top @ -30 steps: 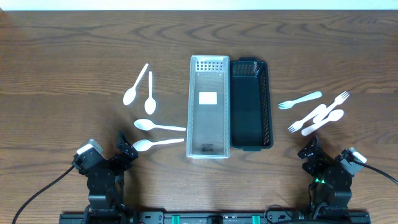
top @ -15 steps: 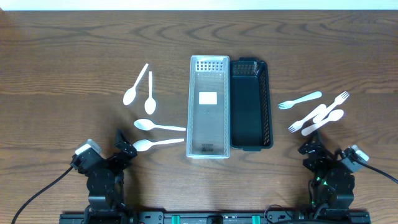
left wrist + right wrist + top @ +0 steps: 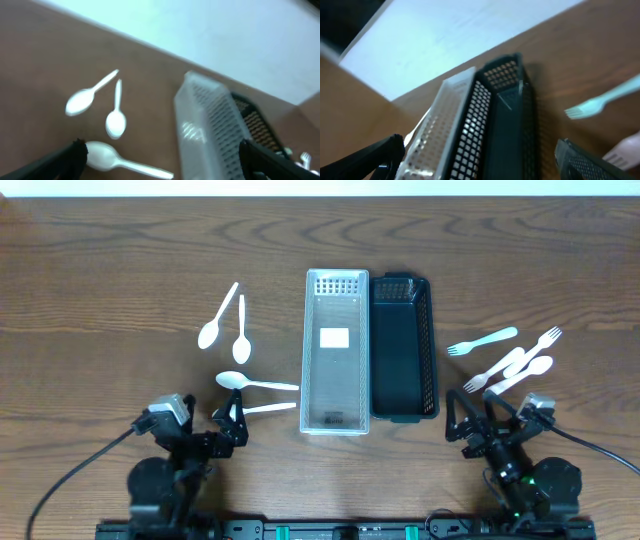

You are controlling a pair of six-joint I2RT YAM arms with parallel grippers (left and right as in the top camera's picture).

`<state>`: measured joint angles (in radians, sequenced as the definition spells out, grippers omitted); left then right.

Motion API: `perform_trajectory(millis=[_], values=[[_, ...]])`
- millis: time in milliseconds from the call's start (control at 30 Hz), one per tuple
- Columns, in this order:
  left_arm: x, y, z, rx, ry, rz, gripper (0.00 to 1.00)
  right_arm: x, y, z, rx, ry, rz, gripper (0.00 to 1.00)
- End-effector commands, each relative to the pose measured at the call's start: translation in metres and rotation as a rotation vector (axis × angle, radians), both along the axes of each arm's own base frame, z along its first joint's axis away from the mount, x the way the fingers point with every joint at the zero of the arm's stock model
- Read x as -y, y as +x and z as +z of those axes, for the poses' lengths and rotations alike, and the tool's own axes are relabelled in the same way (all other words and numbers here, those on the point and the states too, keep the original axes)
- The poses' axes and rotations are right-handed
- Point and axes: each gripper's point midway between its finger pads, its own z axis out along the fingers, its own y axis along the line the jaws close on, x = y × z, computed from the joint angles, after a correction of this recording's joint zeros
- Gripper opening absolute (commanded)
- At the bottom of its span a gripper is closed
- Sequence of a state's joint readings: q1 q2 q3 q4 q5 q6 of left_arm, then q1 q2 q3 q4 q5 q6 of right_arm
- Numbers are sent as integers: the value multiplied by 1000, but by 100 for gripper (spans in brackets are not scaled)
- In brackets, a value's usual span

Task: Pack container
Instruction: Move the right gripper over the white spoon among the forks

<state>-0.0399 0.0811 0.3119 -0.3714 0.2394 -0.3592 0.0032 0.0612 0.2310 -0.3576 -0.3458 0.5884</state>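
My right gripper rises outward next, tilts its fingers down and lowers onto the handle just behind the bowl point(image 3: 523, 374), since the white spoon lies farther out beside the forks.
A clear plastic container point(image 3: 335, 350) and a black mesh container point(image 3: 404, 345) stand side by side at the table's centre. Several white spoons lie to their left point(image 3: 241, 330). The nearest spoon point(image 3: 268, 408) has its bowl hidden under my left gripper point(image 3: 228, 423), which is open and empty. The left wrist view shows another spoon point(image 3: 120, 161) between the open fingers point(image 3: 60, 160), with the clear container point(image 3: 210, 125) ahead. White forks and a spoon point(image 3: 505, 365) lie to the right. My right gripper point(image 3: 472, 420) is open and empty, facing the black container point(image 3: 505, 125).
One fork point(image 3: 482, 341) lies apart from the rest on the right and shows in the right wrist view point(image 3: 600, 102). A white wall or board edge runs behind the table. Both arm bases and cables sit at the near edge.
Both arms have lifted from rest and swung inward toward the containers. The left gripper now covers the nearest spoon's bowl. No object has moved.
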Motion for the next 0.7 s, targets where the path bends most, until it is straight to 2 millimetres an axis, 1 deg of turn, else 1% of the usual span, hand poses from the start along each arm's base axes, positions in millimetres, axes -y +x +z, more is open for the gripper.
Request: perform_trajectory(millis=[0,100,200,333,400,500,567,667], values=[[5,-4,44,32,117,-62,98,-11,-4,33,56,-135,91,99],[4,2,56,-62,154,-68,98,-11,3,40,-11,-218,118,99],[3,15,65,-156,188,-76,98,-7,15,46,-98,-286,124,99],[-7,33,71,-296,214,-32,98,11,36,51,-263,-369,64,99],[-8,42,72,-355,228,-38,98,21,45,53,-347,-408,35,99],[-8,54,68,-436,230,-46,98,36,61,56,-477,-491,1,99],[-7,62,61,-485,231,-52,98,50,71,55,-575,-539,-48,99],[-7,69,44,-555,232,-60,98,68,86,49,-696,-602,-103,99]])
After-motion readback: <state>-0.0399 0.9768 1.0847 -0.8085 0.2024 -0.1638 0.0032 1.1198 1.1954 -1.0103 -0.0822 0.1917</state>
